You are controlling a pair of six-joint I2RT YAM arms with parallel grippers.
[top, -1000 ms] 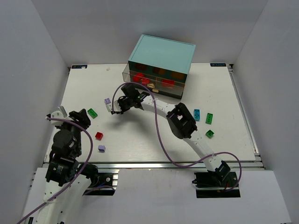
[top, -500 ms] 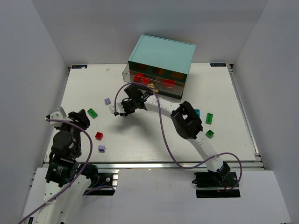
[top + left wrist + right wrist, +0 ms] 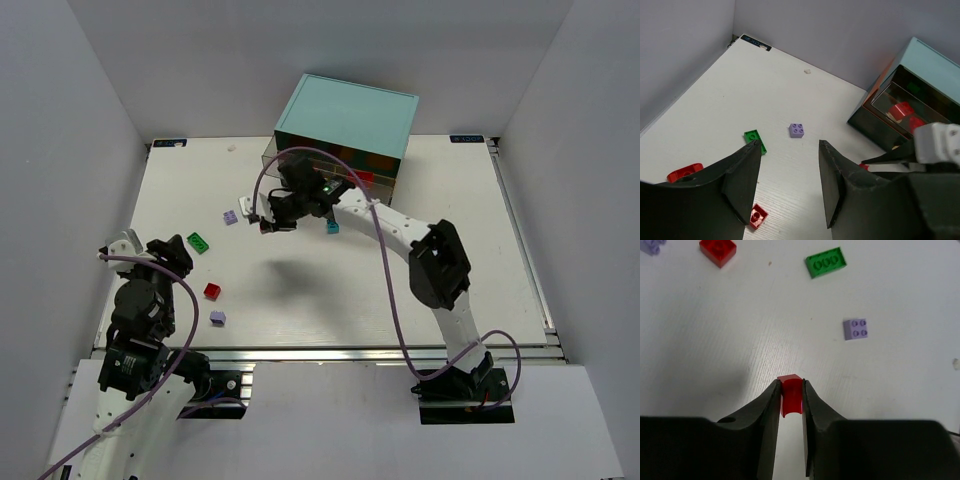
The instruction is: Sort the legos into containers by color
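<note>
The red lego in my right gripper needs to go up and outward to the cabinet (image 3: 345,120) next and be released over the nearest open drawer (image 3: 279,161), since red bricks already lie inside.
My right gripper (image 3: 790,386) is shut on a small red lego (image 3: 791,396), held above the table; in the top view the right gripper (image 3: 268,224) hangs just in front of the light-teal cabinet (image 3: 345,120). The open drawers (image 3: 895,107) hold red bricks (image 3: 901,110). Loose on the table lie a lavender lego (image 3: 230,216), a green one (image 3: 198,242), a red one (image 3: 212,291), another lavender one (image 3: 217,318) and a teal one (image 3: 332,228). The left gripper (image 3: 178,250) stays open and empty near the left front, its fingertips (image 3: 756,150) by the green lego (image 3: 754,136).
White walls close in the table on three sides. The right arm's forearm (image 3: 440,265) stretches across the right half of the table and hides what lies under it. A flat red piece (image 3: 685,172) lies by the left arm.
The right arm has lifted, carrying its gripper a little right and toward the cabinet. The teal lego has come into view. The left arm has not moved.
</note>
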